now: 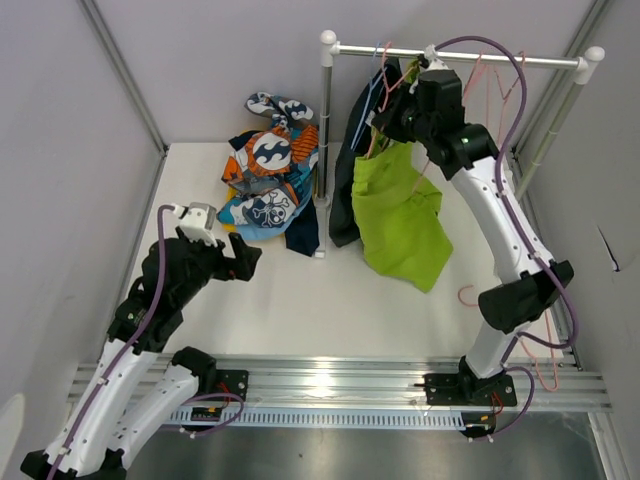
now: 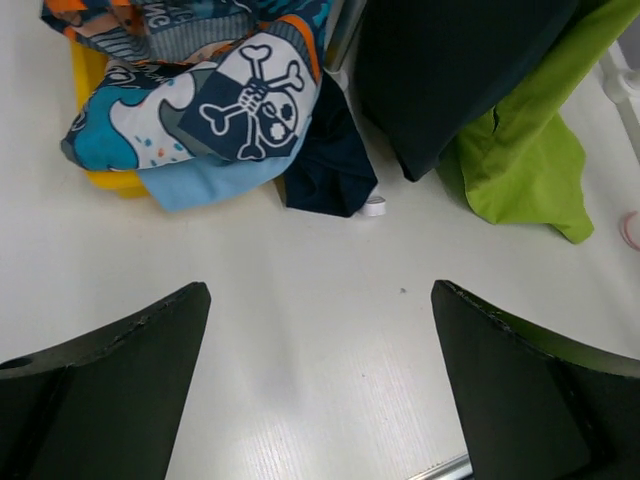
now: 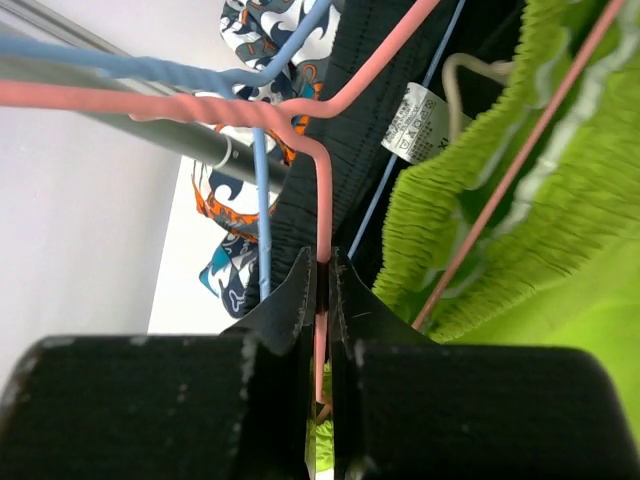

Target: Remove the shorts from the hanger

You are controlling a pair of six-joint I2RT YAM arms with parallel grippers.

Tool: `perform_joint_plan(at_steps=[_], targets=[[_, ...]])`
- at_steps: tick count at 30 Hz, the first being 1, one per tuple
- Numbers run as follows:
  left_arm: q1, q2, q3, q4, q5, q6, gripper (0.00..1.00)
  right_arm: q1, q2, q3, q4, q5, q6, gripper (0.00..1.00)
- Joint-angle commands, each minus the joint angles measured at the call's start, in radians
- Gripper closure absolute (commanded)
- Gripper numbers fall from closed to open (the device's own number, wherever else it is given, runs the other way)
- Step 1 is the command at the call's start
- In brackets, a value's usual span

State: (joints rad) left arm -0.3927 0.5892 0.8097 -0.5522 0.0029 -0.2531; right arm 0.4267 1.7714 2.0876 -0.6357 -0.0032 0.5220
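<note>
My left gripper swings across to the right in the top view to the green shorts' hanging lower leg next, since the pink hanger is held.
Lime green shorts (image 1: 400, 215) hang on a pink hanger (image 3: 322, 200) from the rail (image 1: 500, 58). Beside them, dark shorts (image 1: 352, 170) hang on a blue hanger (image 3: 260, 200). My right gripper (image 3: 322, 262) is up at the rail, shut on the pink hanger's wire just below its twisted neck, with the green waistband (image 3: 540, 230) right next to it. Patterned shorts (image 1: 270, 180), light blue shorts (image 2: 210, 180) and navy shorts (image 2: 330, 165) lie piled on the table at the back left. My left gripper (image 2: 320, 300) hovers open over bare table in front of that pile, holding nothing.
The rail's white post (image 1: 325, 120) stands between the pile and the hanging shorts. A yellow item (image 2: 100, 90) lies under the pile. Empty pink hangers hang further right on the rail (image 1: 490, 80), and others (image 1: 545, 365) lie near the right arm's base.
</note>
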Motion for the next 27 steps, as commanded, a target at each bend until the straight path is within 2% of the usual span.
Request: perform_joint_plan(at_steps=[1,3,10,12,13,16,22,27], targets=[[-0.030,0.032,0.031,0.067,0.106,0.005,0.01,0.006,-0.159,0.034,0.010,0.069,-0.057,1.00],[-0.066,0.047,0.055,0.116,0.138,-0.006,0.01,0.006,-0.208,0.037,0.002,0.086,-0.065,1.00],[-0.336,0.214,0.155,0.342,0.175,0.011,0.01,0.006,-0.309,0.017,-0.033,0.062,-0.027,1.00],[-0.386,0.291,0.181,0.406,0.231,0.012,0.01,0.009,-0.338,-0.017,-0.019,0.037,-0.007,1.00],[-0.435,0.317,0.193,0.478,0.241,0.015,0.01,0.010,-0.372,-0.065,0.002,0.032,0.015,1.00],[-0.530,0.423,0.241,0.544,0.240,0.037,0.01,0.021,-0.443,-0.142,0.050,0.026,0.038,1.00],[-0.642,0.613,0.358,0.643,0.267,0.054,0.01,0.029,-0.490,-0.202,0.059,0.014,0.069,1.00],[-0.702,0.681,0.378,0.684,0.241,0.061,0.01,0.032,-0.507,-0.201,0.056,0.014,0.076,1.00]])
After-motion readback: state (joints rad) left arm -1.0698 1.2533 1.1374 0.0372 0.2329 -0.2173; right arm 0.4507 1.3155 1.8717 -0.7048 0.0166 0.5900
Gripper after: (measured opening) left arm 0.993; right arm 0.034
